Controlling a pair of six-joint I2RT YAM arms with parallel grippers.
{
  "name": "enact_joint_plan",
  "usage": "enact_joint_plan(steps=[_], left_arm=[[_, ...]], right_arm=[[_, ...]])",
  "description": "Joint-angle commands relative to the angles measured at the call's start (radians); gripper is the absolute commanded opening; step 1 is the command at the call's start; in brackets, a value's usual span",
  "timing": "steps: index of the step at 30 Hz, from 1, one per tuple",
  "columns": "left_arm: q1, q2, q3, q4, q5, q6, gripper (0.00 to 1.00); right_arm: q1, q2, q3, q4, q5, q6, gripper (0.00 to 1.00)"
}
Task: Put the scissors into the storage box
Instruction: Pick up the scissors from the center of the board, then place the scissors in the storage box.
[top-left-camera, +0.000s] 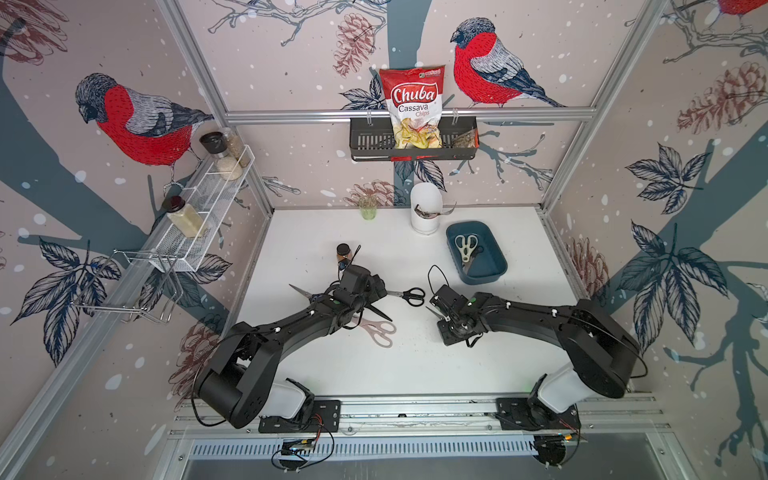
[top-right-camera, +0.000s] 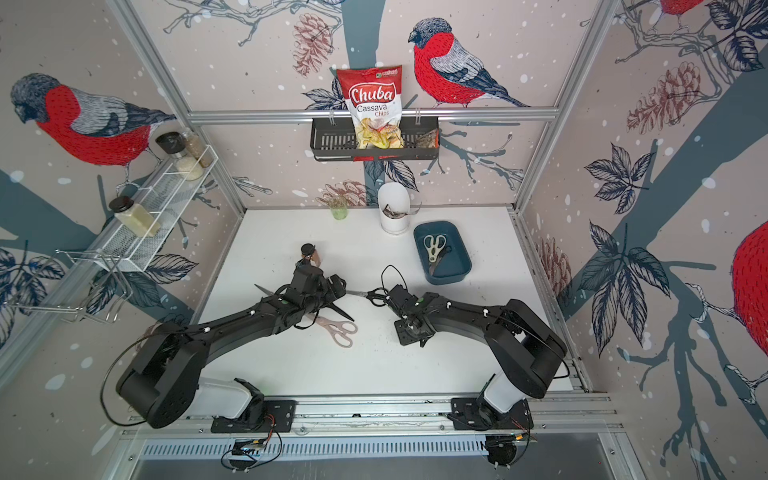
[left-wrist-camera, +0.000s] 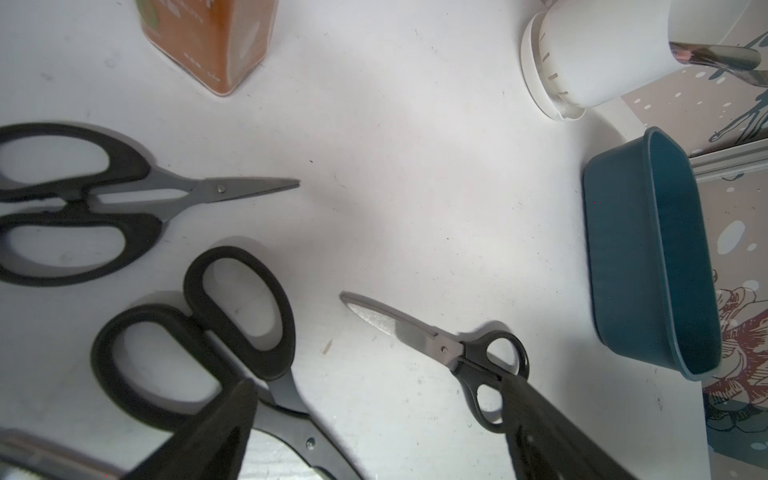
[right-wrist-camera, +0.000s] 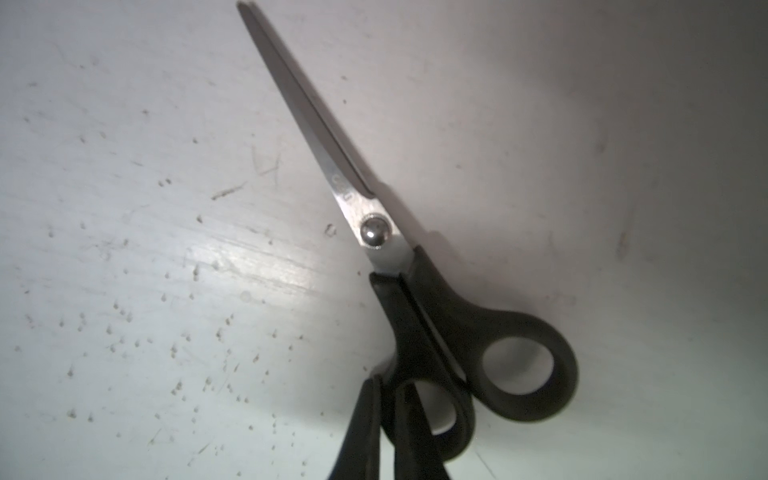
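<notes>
I should next lift the scissors above the box's rim with my right gripper, carry them outward over the shears inside, lower them and let go, since the teal storage box (top-left-camera: 494, 266) stands outward.
My right gripper (right-wrist-camera: 388, 386) is shut on one handle ring of a black-handled pair of scissors (right-wrist-camera: 374, 232). Its blades point away over the white table; in a top view the blade (top-left-camera: 434, 312) sticks out beside the gripper (top-left-camera: 442, 316). My left gripper (left-wrist-camera: 378, 386) stands open above several black-handled pairs (left-wrist-camera: 83, 199) (left-wrist-camera: 232, 345) (left-wrist-camera: 436, 353), holding nothing. Pink-handled shears (top-left-camera: 378, 330) lie beside the left arm. The teal storage box (top-left-camera: 494, 266) at the back right holds cream-handled shears (top-left-camera: 466, 245) and a dark pair partly under them.
A white utensil holder (top-left-camera: 424, 208) stands just left of the box, near its back end, and a green glass (top-left-camera: 368, 208) is at the back wall. A spice jar (top-left-camera: 343, 253) stands near the left gripper. A black basket (top-left-camera: 365, 143) with a chips bag and a white wire shelf (top-left-camera: 208, 208) hang on the walls.
</notes>
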Motion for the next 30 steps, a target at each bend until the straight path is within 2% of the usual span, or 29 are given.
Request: enact_joint_plan(steps=[1,7,12,15,22,27,30], left_arm=[[-0.002,0.019,0.022,0.015,-0.005,0.017,0.95],[-0.002,0.071,0.059,0.032,0.035,0.017,0.95],[-0.002,0.090,0.067,0.039,0.048,0.021,0.95],[-0.002,0.099,0.065,0.032,0.050,0.030,0.95],[-0.002,0.087,0.043,0.028,0.055,0.028,0.95],[-0.002,0.070,0.027,0.022,0.045,0.027,0.95],[-0.003,0.058,0.016,0.019,0.040,0.024,0.95]], right_arm=[[-0.002,-0.030,-0.007,-0.010,0.030,0.033,0.00],[-0.044,-0.184,0.024,0.019,0.018,0.039,0.00],[-0.205,-0.280,0.088,0.046,-0.056,-0.031,0.00],[-0.314,-0.294,0.172,0.055,-0.027,-0.103,0.00],[-0.556,-0.186,0.362,0.077,-0.065,-0.190,0.00],[-0.651,-0.071,0.406,0.116,-0.149,-0.217,0.00],[-0.670,0.016,0.442,0.113,-0.123,-0.231,0.00]])
